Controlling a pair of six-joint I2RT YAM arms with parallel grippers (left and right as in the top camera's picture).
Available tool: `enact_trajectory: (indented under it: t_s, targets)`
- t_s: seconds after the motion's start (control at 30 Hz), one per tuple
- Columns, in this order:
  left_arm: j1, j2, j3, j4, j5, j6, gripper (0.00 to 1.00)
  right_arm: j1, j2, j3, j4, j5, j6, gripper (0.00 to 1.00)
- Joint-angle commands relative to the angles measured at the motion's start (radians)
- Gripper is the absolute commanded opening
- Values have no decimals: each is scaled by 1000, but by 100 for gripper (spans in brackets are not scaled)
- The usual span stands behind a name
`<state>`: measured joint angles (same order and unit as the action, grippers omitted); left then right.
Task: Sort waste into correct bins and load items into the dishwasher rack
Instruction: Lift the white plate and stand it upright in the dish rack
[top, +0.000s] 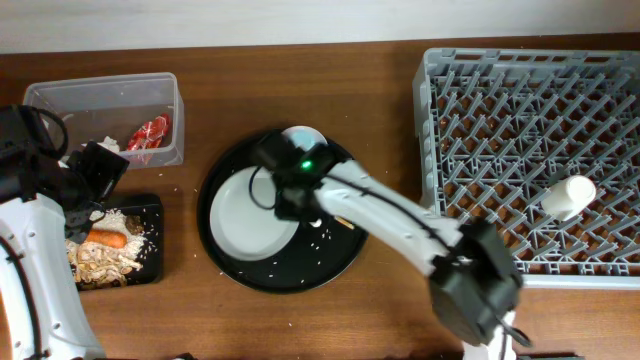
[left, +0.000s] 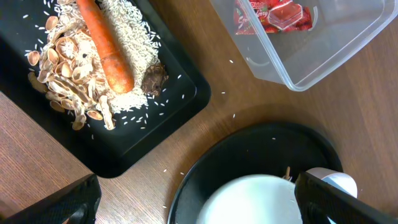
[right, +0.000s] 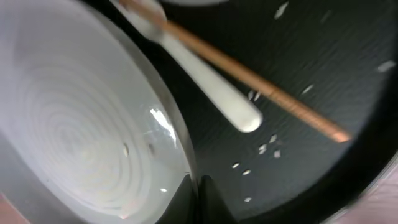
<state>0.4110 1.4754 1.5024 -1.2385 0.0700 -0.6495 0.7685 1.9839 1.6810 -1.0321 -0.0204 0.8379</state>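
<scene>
The rack's empty far wires stand to the right of my right gripper in the overhead view, so next I will lift the plate (top: 245, 212) across, lower it upright and let go.
My right gripper holds the white plate (top: 245, 212) just above the round black tray (top: 245, 272). My right gripper (top: 290, 205) is shut on the plate's right rim; in the right wrist view the fingers (right: 198, 194) pinch the plate (right: 81, 137) at its edge. A white fork (right: 208, 84) and a wooden chopstick (right: 273, 96) lie on the tray beside it. My left gripper (top: 95, 185) is open and empty above the shallow black tray (top: 150, 265), which holds the carrot (left: 109, 53) and rice scraps (left: 134, 46). The clear tub (top: 105, 95) holds the red-and-white wrapper (top: 148, 135).
The grey dishwasher rack (top: 500, 90) stands at the right with a small white cup (top: 568, 195) lying in it. A pale round cup or bowl (top: 302, 137) sits at the far edge of the round tray. Rice grains are scattered on the wood.
</scene>
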Motion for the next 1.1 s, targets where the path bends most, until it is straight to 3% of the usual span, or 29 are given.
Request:
enact_trajectory:
  t_s: [0.0,0.07,0.17,0.3,0.4,0.53,0.73,0.93,0.97,1.0,1.03,1.07]
  targets:
    - [4,-2,-5,-1,-7,-10,99,-90,-172,-3,-6,-50,-208,4]
    - [4,-2,-5,-1,-7,-10,99,-201,-282,2,-21,-36,-345,4]
    - [4,-2,-5,-2,-7,-10,99,-470,-415,6,-46,170,-445,4]
    - [4,-2,-5,-1,-7,-10,99,-798,-425,6,-17,375,-482,4]
    - [4,-2,-5,-1,-7,-10,99,-985,-396,6,117,429,-556,4]
    - [4,-2,-5,-1,-7,-10,99,-1059,-344,6,233,569,-660,4]
    - [4,-2,-5,-1,-7,-10,99,-1010,-155,6,401,752,-836,4]
    - [4,-2,-5,-1,-7,-10,99,-930,-26,6,426,795,-850,4]
    - [4,-2,-5,-2,-7,-10,99,-916,-22,6,426,798,-851,8]
    - [4,-2,-5,-1,-7,-10,99,-901,-22,6,423,810,-853,25]
    - [4,-2,-5,-1,-7,-10,99,-882,-26,6,422,833,-853,50]
    - [4,-2,-5,-1,-7,-10,99,-860,-38,8,418,845,-853,86]
